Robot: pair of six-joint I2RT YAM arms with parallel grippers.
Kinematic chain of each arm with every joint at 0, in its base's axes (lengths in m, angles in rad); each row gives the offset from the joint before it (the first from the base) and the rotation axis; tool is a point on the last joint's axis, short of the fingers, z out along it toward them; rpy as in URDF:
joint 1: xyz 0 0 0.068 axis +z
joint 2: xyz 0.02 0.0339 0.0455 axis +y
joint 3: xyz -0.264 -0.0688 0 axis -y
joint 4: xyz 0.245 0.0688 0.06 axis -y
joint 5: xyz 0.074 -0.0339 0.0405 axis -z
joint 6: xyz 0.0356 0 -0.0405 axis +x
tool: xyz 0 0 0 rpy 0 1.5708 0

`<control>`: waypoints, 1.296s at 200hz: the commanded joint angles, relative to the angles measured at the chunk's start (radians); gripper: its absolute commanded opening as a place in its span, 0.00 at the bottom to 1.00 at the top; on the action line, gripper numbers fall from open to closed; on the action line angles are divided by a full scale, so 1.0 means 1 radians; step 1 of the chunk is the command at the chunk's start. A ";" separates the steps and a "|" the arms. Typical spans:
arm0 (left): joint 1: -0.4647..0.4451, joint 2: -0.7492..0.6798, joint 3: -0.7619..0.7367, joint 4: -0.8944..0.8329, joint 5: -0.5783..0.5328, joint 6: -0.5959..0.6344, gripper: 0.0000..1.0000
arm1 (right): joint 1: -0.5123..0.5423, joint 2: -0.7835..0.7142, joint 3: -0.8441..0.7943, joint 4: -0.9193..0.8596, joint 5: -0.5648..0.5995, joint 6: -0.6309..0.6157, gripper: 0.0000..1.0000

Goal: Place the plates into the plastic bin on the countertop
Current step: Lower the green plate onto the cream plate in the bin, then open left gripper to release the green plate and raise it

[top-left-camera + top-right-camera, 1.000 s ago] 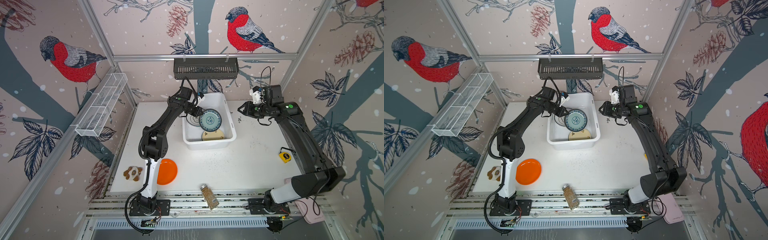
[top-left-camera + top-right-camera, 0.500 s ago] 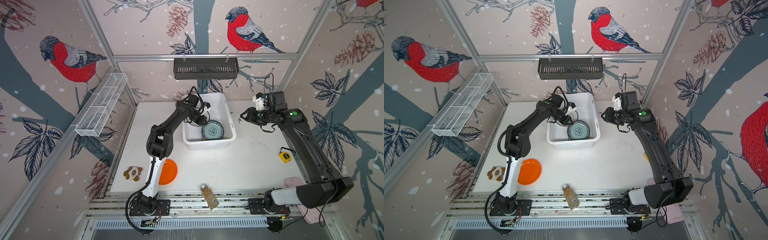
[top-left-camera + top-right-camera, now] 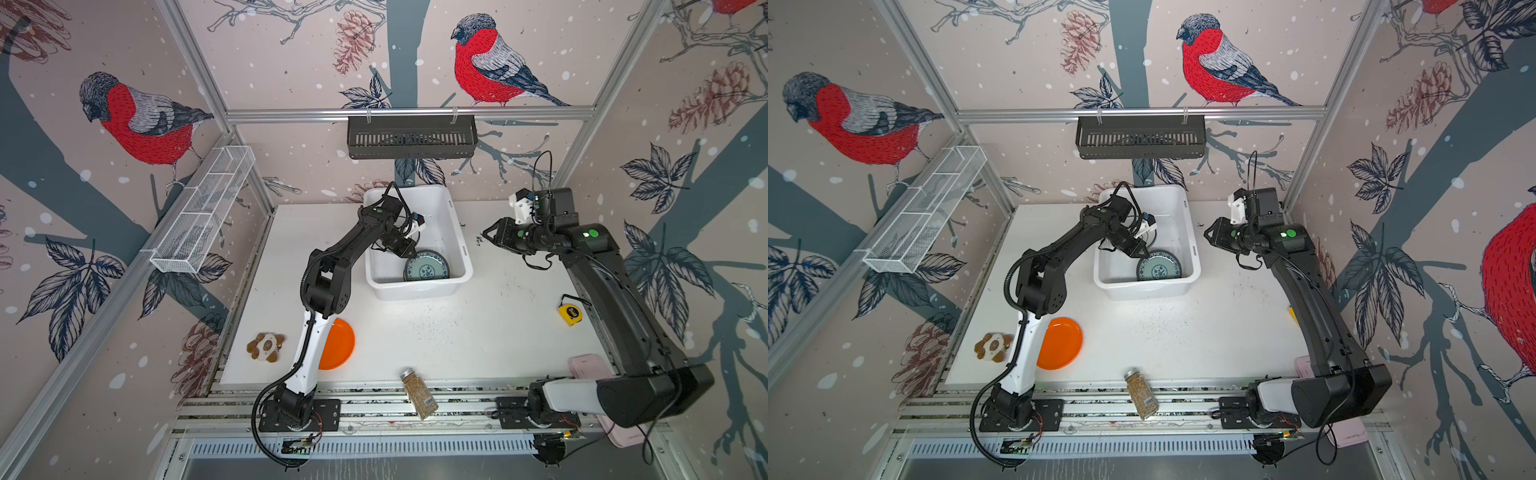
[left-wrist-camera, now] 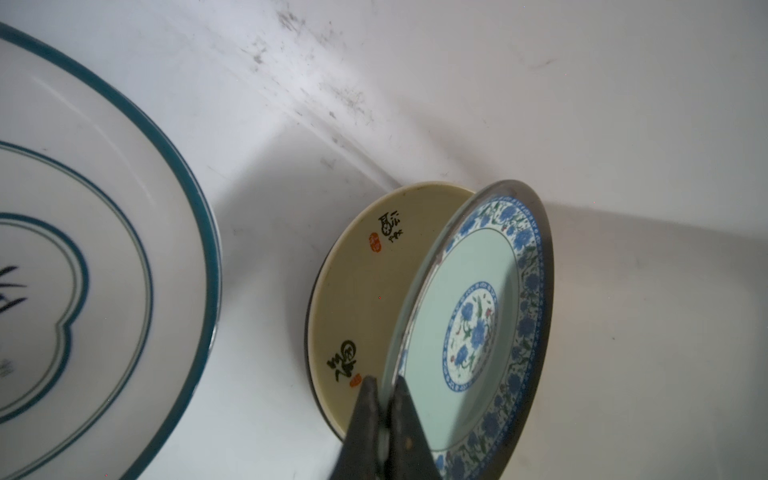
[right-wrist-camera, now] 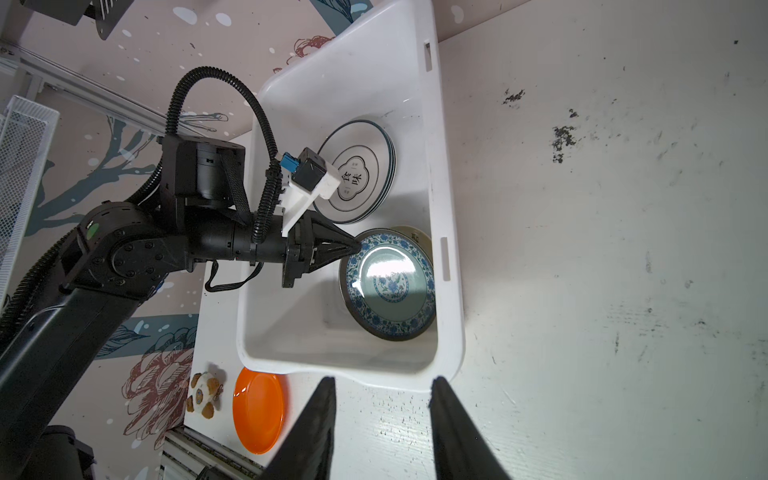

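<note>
The teal-patterned plate (image 4: 478, 316) still leans tilted above the cream plate (image 4: 368, 296). My left gripper needs to lower next, lay it down onto that plate and release its rim there.
The white plastic bin (image 3: 419, 291) (image 3: 1146, 289) (image 5: 449, 291) stands at the back of the countertop (image 3: 478, 324). My left gripper (image 3: 409, 252) (image 3: 1144, 252) (image 4: 385, 380) (image 5: 357, 246) reaches into it, shut on the rim of the teal-patterned plate (image 3: 427, 268) (image 3: 1159, 269) (image 4: 478, 316) (image 5: 390, 286). That plate leans tilted over a cream plate (image 4: 361, 299). A white plate with a dark rim and emblem (image 4: 83, 249) (image 5: 361, 174) lies further back in the bin. An orange plate (image 3: 338, 345) (image 3: 1061, 343) (image 5: 257, 411) lies by the left arm's base. My right gripper (image 3: 485, 239) (image 3: 1206, 235) (image 5: 381, 384) hangs open and empty right of the bin.
A spice jar (image 3: 419, 392) lies at the front edge and a yellow tape measure (image 3: 570, 312) at the right. A brown-and-white toy (image 3: 266, 347) sits front left, a pink tray (image 3: 590, 370) front right. A black slotted basket (image 3: 411, 137) and white wire tray (image 3: 203, 212) hang on the walls.
My left gripper has lowered the teal-patterned plate from above the bin down onto the cream plate. The right arm has drawn back a little to the right.
</note>
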 commanded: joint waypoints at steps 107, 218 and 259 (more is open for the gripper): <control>-0.029 0.068 0.038 -0.022 0.019 0.018 0.00 | -0.007 0.015 -0.017 0.032 -0.015 0.016 0.39; -0.029 0.101 0.072 -0.046 -0.026 0.042 0.03 | -0.024 0.035 -0.026 0.056 -0.033 0.021 0.39; -0.024 0.099 0.078 -0.060 -0.028 0.053 0.00 | -0.026 0.051 -0.009 0.057 -0.037 0.025 0.39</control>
